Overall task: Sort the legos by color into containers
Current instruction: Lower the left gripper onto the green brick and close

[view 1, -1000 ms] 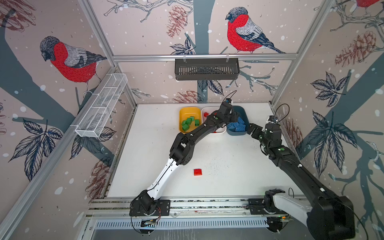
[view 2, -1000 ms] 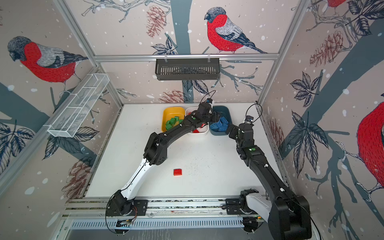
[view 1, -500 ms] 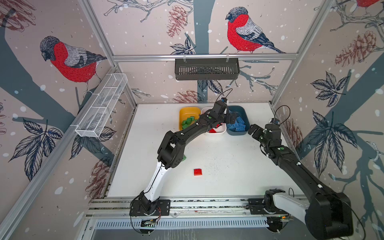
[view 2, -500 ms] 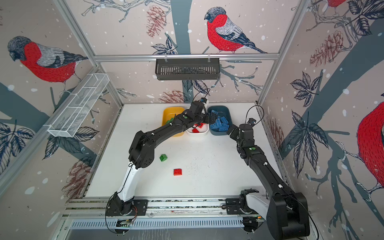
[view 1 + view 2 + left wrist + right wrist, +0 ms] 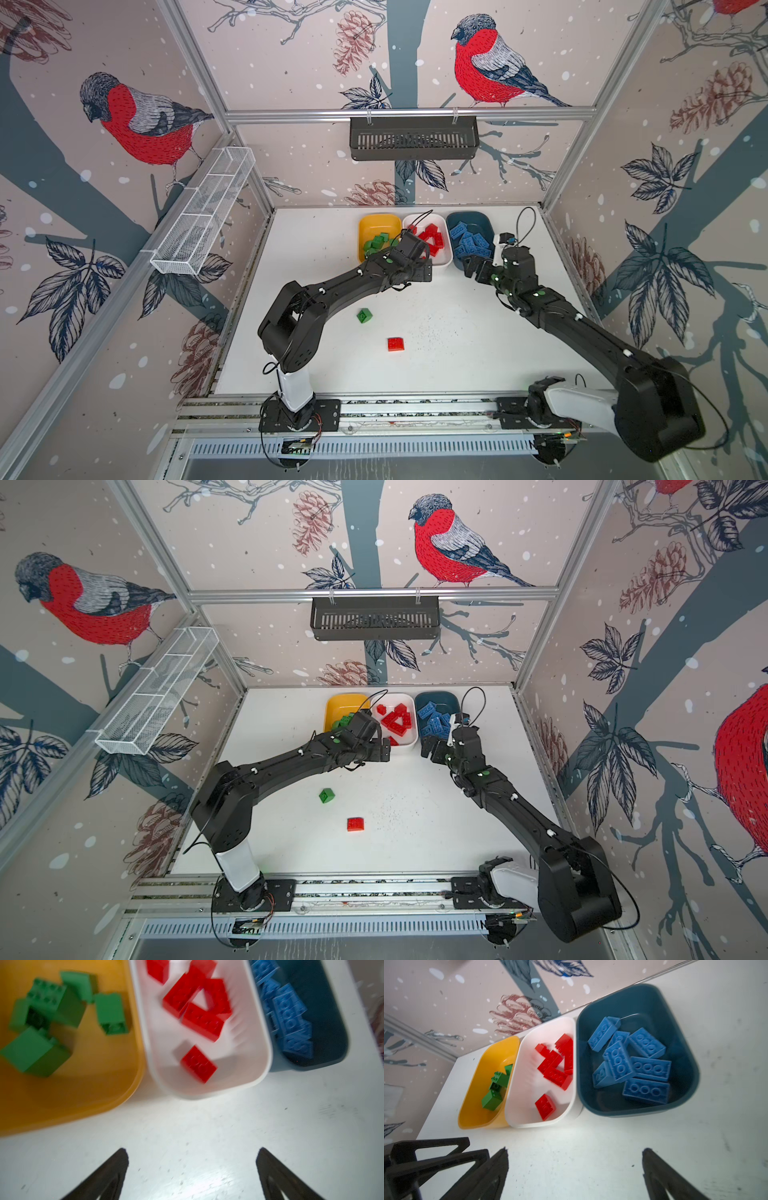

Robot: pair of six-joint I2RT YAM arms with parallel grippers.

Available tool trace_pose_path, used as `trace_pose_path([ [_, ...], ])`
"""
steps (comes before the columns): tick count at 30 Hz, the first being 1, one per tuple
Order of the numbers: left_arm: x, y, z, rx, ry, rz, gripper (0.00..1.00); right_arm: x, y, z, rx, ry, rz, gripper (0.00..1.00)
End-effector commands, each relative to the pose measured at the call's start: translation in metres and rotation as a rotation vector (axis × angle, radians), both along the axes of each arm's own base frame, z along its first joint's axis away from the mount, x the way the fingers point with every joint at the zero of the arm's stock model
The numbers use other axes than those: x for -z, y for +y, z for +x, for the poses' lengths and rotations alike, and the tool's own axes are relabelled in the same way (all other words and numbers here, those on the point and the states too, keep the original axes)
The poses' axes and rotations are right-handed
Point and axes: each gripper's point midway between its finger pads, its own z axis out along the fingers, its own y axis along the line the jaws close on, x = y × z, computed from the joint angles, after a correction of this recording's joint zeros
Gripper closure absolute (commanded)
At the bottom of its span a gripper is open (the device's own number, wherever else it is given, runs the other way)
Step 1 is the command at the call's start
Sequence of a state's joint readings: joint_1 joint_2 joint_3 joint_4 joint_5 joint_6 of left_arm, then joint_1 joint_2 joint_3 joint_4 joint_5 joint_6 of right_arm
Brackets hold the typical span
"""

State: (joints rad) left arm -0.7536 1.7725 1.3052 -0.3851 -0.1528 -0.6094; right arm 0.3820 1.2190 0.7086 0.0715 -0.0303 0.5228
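I will next move my left gripper back and down to close around the loose green lego (image 5: 365, 315), which is below its open fingers and nearer my base.
Three containers stand in a row at the back of the table. The yellow tub (image 5: 376, 222) holds green legos (image 5: 43, 1014). Beside it the white tub (image 5: 445, 261) holds red legos (image 5: 199, 1009), and the teal tub (image 5: 478, 218) holds blue legos (image 5: 633, 1064). A loose green lego (image 5: 364, 316) and a loose red lego (image 5: 395, 344) lie mid-table. My left gripper (image 5: 192, 1149) hangs open and empty over bare table just before the white tub. Just before the teal tub, my right gripper (image 5: 575, 1150) is open and empty too.
A black slotted basket (image 5: 413, 139) hangs on the back wall. A white wire rack (image 5: 203, 212) runs along the left wall. The left gripper's fingers (image 5: 436, 1153) show close beside my right gripper. Both arms reach in from the front rail (image 5: 415, 409).
My left gripper has opened and drawn back from above the tubs to the table in front of them. Its arm swung left, uncovering the loose green lego. The right arm has shifted left.
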Motion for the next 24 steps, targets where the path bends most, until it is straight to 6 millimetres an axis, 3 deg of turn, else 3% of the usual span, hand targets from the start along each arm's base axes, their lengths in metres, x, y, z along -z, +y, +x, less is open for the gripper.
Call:
trace_pose_path([
  [1,0.022,0.042,-0.028,-0.134,0.099,0.089,0.03,-0.013,0.010,0.010,0.006,-0.065,-0.027,0.00],
  [2,0.028,0.052,-0.037,-0.160,0.126,0.108,0.03,-0.003,0.014,0.013,0.007,-0.043,-0.038,0.01],
  [8,0.060,0.097,-0.080,-0.260,0.231,0.181,0.09,0.008,0.012,0.025,0.055,-0.011,-0.064,0.01],
  [14,0.069,0.140,-0.093,-0.350,0.226,0.337,0.10,0.015,0.016,0.030,0.047,0.017,-0.073,0.01],
  [18,0.070,0.145,-0.086,-0.277,0.189,0.344,0.07,0.018,0.016,0.031,0.053,0.029,-0.078,0.00],
  [24,0.075,0.131,-0.068,-0.098,0.168,0.321,0.07,0.019,0.014,0.032,0.062,0.036,-0.090,0.00],
])
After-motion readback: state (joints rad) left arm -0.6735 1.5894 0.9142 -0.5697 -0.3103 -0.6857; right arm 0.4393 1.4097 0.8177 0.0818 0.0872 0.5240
